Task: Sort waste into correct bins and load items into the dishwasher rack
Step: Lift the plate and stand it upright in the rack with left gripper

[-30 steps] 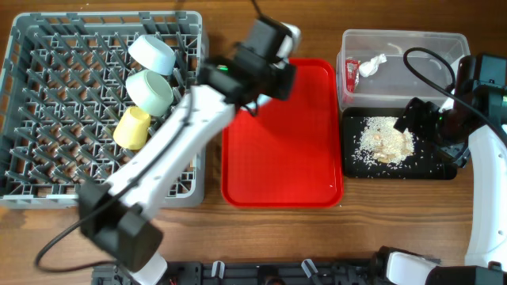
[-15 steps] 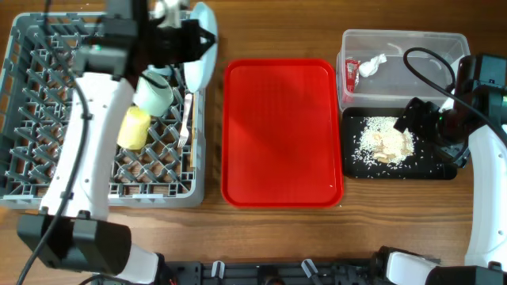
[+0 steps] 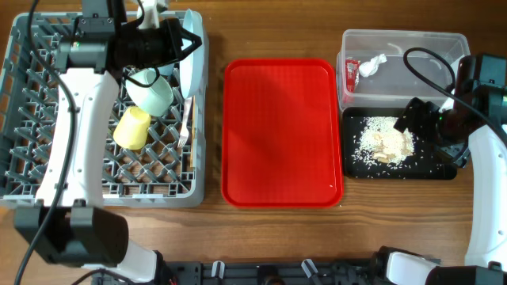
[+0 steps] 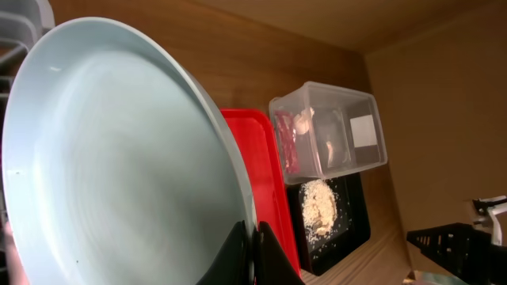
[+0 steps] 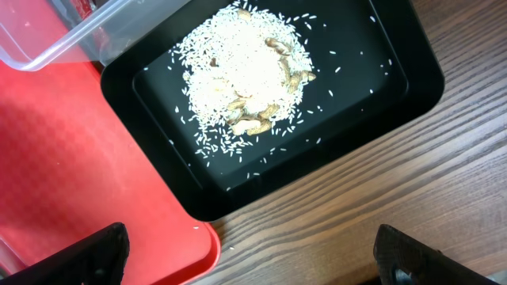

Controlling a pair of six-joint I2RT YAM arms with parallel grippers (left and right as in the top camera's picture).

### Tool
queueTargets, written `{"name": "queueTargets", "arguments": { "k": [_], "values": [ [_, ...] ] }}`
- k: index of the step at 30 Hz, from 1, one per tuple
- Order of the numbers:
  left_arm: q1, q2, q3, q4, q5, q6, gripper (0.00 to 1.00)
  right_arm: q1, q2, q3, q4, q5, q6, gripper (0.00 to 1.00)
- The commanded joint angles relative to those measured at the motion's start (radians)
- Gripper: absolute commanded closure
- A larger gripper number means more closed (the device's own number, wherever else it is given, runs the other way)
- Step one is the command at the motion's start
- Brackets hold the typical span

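Observation:
My left gripper is above the rack's side by the red tray. Next it will lower, set the plate [image 3: 189, 54] on edge along that side and release it.
My left gripper [image 3: 173, 43] is shut on the rim of the round light-blue plate [image 3: 189, 54] and holds it on edge over the back right part of the grey dishwasher rack [image 3: 47, 134]. In the left wrist view the plate [image 4: 119, 158] fills the left side, with the fingers [image 4: 253, 253] pinching its rim. The pale green bowl [image 3: 150, 92], yellow-green cup [image 3: 132, 127] and white fork [image 3: 184, 120] sit in the rack. The light-blue bowl is mostly hidden under the arm. My right gripper [image 5: 249, 261] is open and empty over the black tray [image 3: 356, 170], which holds the rice scraps [image 3: 384, 142].
The red tray [image 3: 281, 131] lies between the rack and the bins. The clear tub [image 3: 412, 47] at the back right holds the red wrapper [image 3: 351, 74] and the white napkin [image 3: 371, 65]. Bare wooden table shows in front of the black tray [image 5: 356, 198].
My left arm has swung from above the red tray to the rack with the plate, then shifted it slightly left and down. The right arm has not moved.

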Motion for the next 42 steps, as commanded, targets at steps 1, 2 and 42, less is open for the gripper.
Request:
{"name": "queueTargets", "arguments": {
  "k": [1,2,42],
  "values": [
    [0.006,0.050,-0.002,-0.002,0.026,-0.005,0.96,-0.003,-0.002,0.003,-0.002,-0.002,-0.013,0.00],
    [0.006,0.060,-0.002,-0.002,0.025,-0.004,0.96,-0.003,-0.002,0.003,-0.002,-0.002,-0.013,0.00],
    [0.037,-0.055,-0.002,-0.399,-0.682,-0.159,0.00,0.239,0.018,0.003,0.338,-0.257,-0.256,0.00]
  ]
}}
